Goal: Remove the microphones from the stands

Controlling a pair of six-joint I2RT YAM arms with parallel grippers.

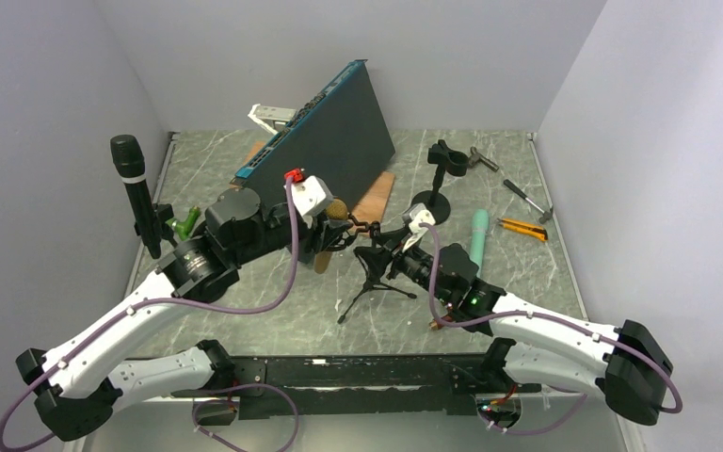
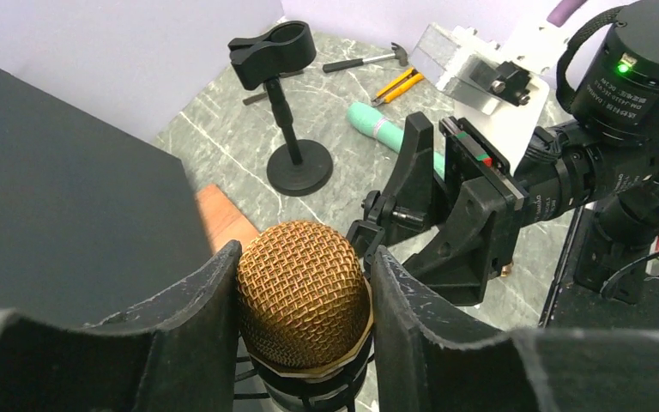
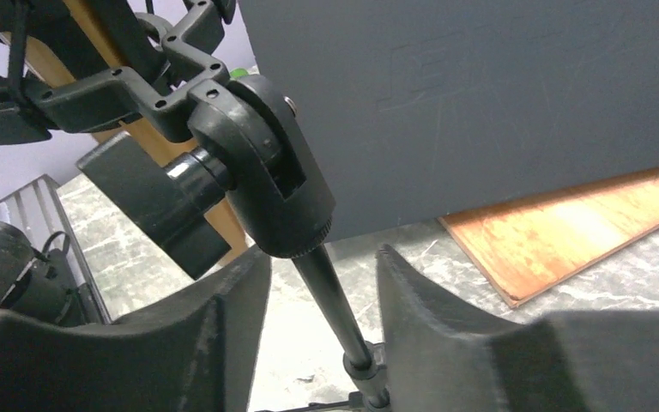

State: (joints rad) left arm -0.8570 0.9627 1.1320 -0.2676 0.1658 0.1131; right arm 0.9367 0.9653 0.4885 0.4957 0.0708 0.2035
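Observation:
I will lift the microphone out of the shock mount (image 3: pixel 94 86) with my left gripper, then lower and release it on the bare tabletop beside the tripod's legs.
A microphone with a gold mesh head (image 2: pixel 302 292) sits in the black shock mount (image 3: pixel 94 86) of a small tripod stand (image 1: pixel 373 273) at the table's middle. My left gripper (image 2: pixel 305 253) is shut on the mesh head, with both fingers pressed against its sides. In the top view the left gripper (image 1: pixel 331 224) is just left of the stand's top. My right gripper (image 3: pixel 322 253) is open and straddles the stand's thin pole (image 3: pixel 330 296) just below the swivel joint, with a gap on each side. In the top view the right gripper (image 1: pixel 397 243) is at the stand's right.
A large dark board (image 1: pixel 325 141) leans behind the stand, over a wooden plank (image 1: pixel 374 198). A second black microphone (image 1: pixel 130 174) stands at the far left. At the right are an empty clip stand (image 1: pixel 441 174), a teal cylinder (image 1: pixel 479 235), a yellow knife (image 1: pixel 522 228) and a hammer (image 1: pixel 527 198).

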